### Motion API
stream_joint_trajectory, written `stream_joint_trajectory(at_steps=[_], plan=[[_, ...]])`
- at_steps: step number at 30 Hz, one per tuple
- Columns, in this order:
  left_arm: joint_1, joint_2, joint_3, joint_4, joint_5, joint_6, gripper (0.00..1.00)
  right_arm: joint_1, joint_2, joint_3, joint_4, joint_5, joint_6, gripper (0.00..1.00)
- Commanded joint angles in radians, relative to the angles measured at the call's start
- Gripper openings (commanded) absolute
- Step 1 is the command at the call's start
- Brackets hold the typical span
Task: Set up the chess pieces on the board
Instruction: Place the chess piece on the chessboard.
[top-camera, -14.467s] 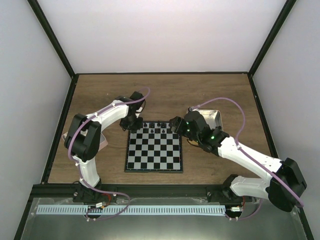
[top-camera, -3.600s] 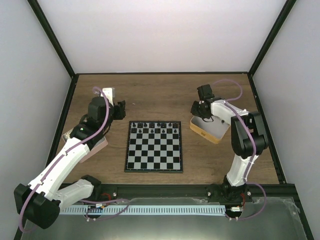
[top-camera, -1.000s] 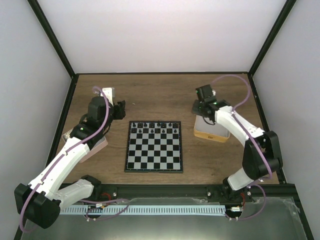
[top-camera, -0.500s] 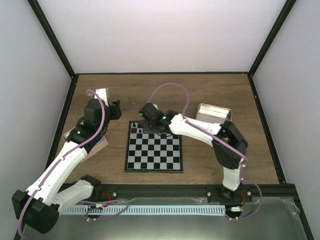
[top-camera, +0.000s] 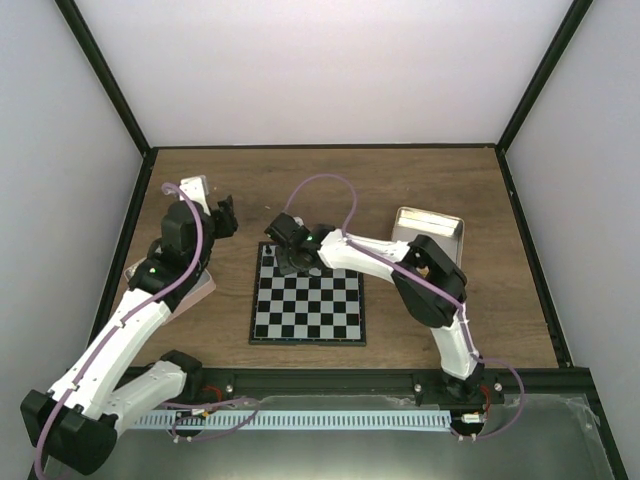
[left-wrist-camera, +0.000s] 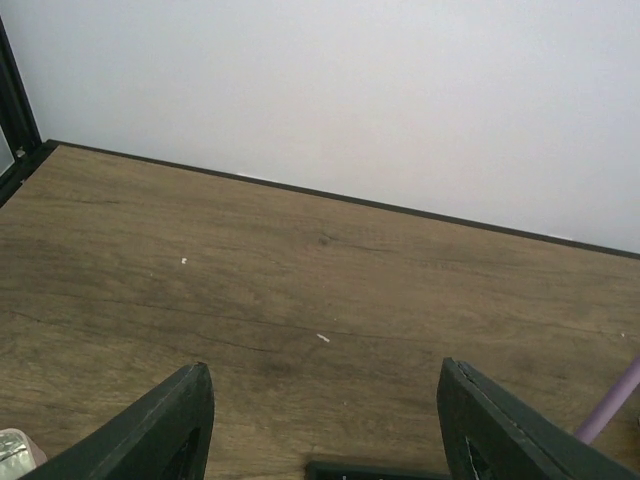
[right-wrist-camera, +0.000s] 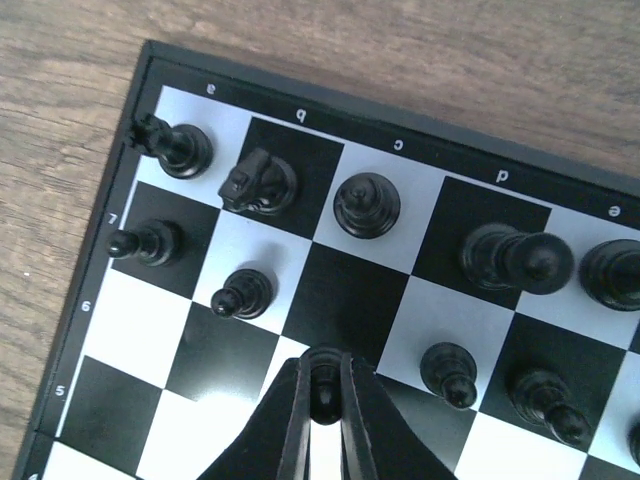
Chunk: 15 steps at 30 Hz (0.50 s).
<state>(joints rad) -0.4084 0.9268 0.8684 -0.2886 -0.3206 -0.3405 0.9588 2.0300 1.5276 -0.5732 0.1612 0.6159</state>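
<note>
The dark square (right-wrist-camera: 345, 300) in front of the bishop is the gap between the pawns, so my right gripper will go down next until the black pawn is standing there.
The board (top-camera: 308, 310) lies mid-table, with several black chess pieces (top-camera: 322, 250) along its far rows. My right gripper (top-camera: 297, 258) hangs over the board's far-left part, shut on a black pawn (right-wrist-camera: 324, 392) that stands upright between its fingertips above an empty dark square (right-wrist-camera: 345, 300). In the right wrist view a rook (right-wrist-camera: 180, 148), knight (right-wrist-camera: 258, 182) and bishop (right-wrist-camera: 367, 205) fill the back row, with pawns (right-wrist-camera: 243, 292) on the row in front of them. My left gripper (top-camera: 225, 215) is open and empty above bare wood, left of the board's far-left corner.
A metal tin (top-camera: 428, 230) sits right of the board. A pink tray (top-camera: 203, 287) shows partly under the left arm. The right arm stretches across the board's far-right corner. The left wrist view shows mostly wood and the back wall (left-wrist-camera: 330, 90).
The right arm has swung from the tin across to the board's far-left part, carrying a pawn. The left gripper has drifted slightly left and opened a little wider.
</note>
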Motion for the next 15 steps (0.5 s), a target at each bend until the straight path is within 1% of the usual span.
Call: stream_joint_trajectory(at_steps=[1, 11, 15], plan=[[0.009, -0.006, -0.008, 0.022, 0.0, -0.008, 0.63, 0.004, 0.039, 0.058, -0.015, 0.022, -0.02, 0.02], [0.018, -0.002, -0.009, 0.024, 0.015, -0.01, 0.63, 0.004, 0.124, 0.146, -0.071, 0.061, -0.018, 0.04], [0.02, -0.003, -0.01, 0.022, 0.014, -0.01, 0.63, 0.004, 0.135, 0.157, -0.09, 0.072, -0.013, 0.04]])
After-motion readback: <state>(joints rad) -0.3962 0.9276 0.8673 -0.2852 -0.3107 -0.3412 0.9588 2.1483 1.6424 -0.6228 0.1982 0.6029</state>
